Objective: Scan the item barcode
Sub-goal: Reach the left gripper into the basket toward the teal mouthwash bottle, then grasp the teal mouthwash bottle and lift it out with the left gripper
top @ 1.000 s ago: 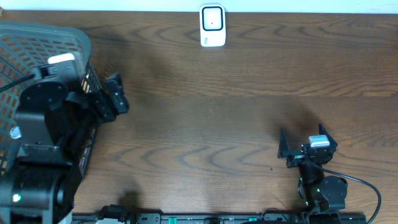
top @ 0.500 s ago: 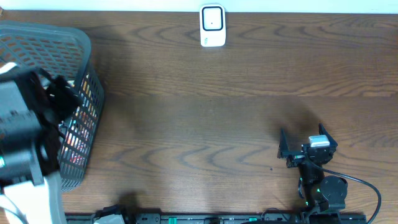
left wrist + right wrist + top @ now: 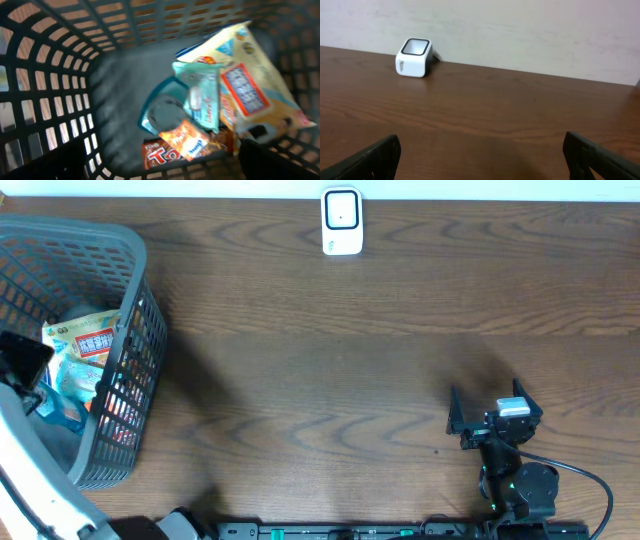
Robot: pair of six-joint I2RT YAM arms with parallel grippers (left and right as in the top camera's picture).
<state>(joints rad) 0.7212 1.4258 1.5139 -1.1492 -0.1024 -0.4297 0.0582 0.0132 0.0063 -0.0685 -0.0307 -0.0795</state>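
Observation:
I should move my open left gripper down into the basket, with its fingers on both sides of the dark teal container, because the bare bottom of the basket beside it leaves room for a finger.
A grey mesh basket stands at the table's left end with several snack packets in it. My left gripper hangs open over the inside of the basket and holds nothing. Below it lie a pale yellow packet, a teal packet, an orange packet and a red packet. No barcode shows on any of them. The white scanner stands at the table's far edge, and also appears in the right wrist view as the scanner. My right gripper rests open and empty near the front right.
The left arm's white link runs along the basket's front left side. A pale wall rises behind the table's far edge. Bare brown tabletop lies between the basket, the scanner and the right gripper.
The left arm has swung left from over the basket's right wall to its left side, uncovering the packets in the overhead view. The right arm has not moved.

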